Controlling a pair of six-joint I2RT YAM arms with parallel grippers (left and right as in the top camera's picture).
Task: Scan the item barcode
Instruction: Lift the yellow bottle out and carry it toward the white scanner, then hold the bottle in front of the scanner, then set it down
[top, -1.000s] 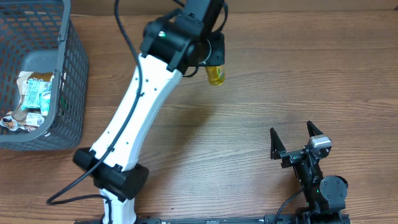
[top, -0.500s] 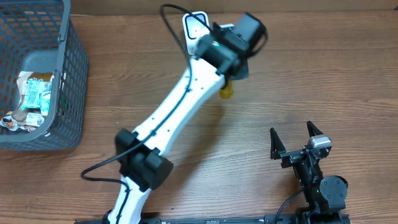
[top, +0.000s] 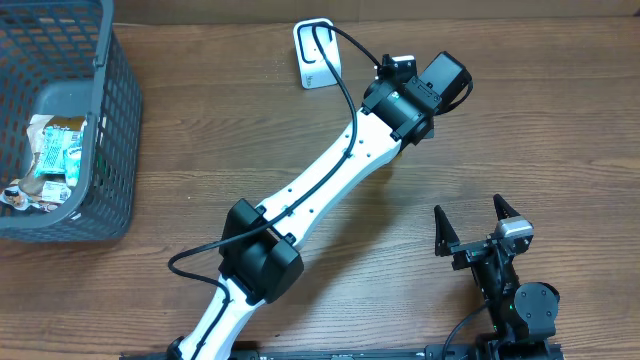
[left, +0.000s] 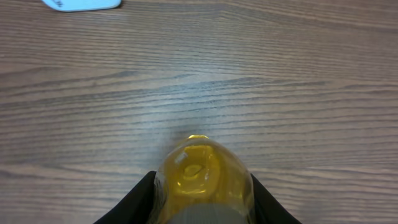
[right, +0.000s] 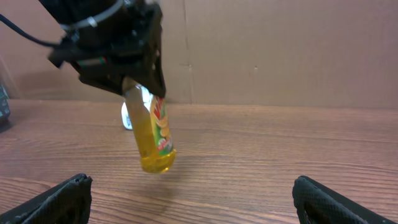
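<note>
The left gripper comes down next until the yellow bottle's base meets the bare tabletop beneath it, then releases, because the bottle still hangs above the table.
The item is a yellow bottle with a red and green label. It hangs neck-up above the table, and my left gripper is shut on its upper part. From the left wrist I look down its body between the black fingers. From overhead, the left gripper hides the bottle. A white scanner stands at the back of the table, left of the bottle. The barcode shows in no view. My right gripper rests open near the front right, holding nothing.
A grey plastic basket with several packets inside sits at the far left. The left arm's white link crosses the table's middle diagonally. Brown cardboard walls the back edge.
The left arm has swung to the right with the bottle, from over the scanner to its right. Overhead, the bottle has slipped under the wrist. The right arm has not moved.
</note>
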